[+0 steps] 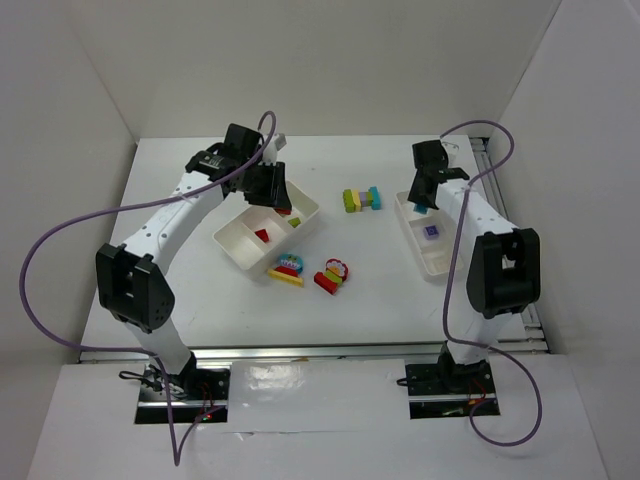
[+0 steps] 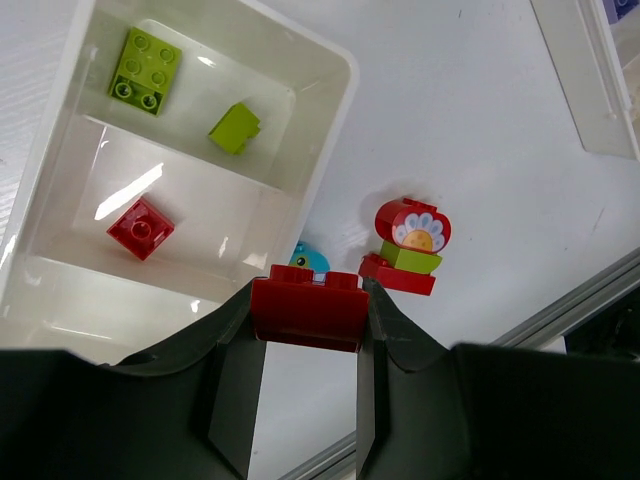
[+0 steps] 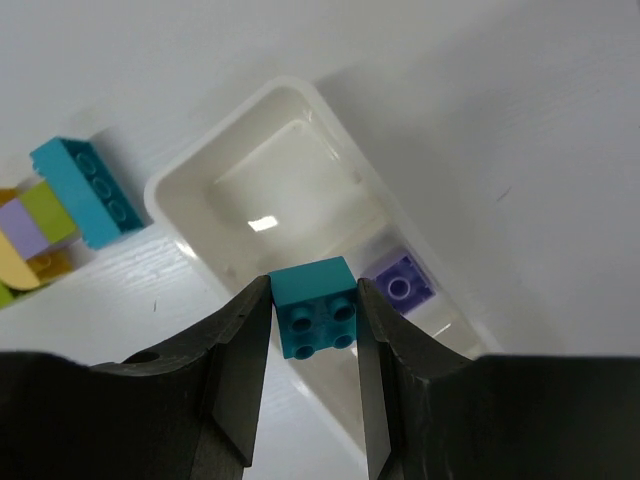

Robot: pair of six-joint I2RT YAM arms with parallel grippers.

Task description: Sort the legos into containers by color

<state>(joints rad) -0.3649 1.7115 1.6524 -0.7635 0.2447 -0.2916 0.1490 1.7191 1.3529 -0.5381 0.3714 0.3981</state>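
Observation:
I should next move the cyan lego outward and down with my right gripper into the narrow tray's far section [image 3: 293, 193], because that section is empty.
My left gripper [image 2: 310, 300] is shut on a red lego [image 2: 305, 320] and hangs over the far part of the wide tray [image 2: 340, 90]. That tray holds two lime green legos [image 2: 146, 70] in one compartment and a red one [image 2: 140, 227] in the middle one. My right gripper [image 3: 314, 300] is shut on a cyan lego [image 3: 315, 308] above the narrow tray [image 3: 185, 165], where a purple lego [image 3: 400, 283] lies. In the top view the left gripper [image 1: 268, 185] is over the wide tray [image 1: 232, 250] and the right gripper [image 1: 425, 200] over the narrow tray's [image 1: 432, 262] far end.
Loose stacked legos lie between the trays: a yellow, green, purple and cyan row [image 1: 361, 199], a red and green flower stack [image 1: 333, 275], and a cyan, red and yellow stack [image 1: 286, 269]. White walls close the table's left, right and far sides.

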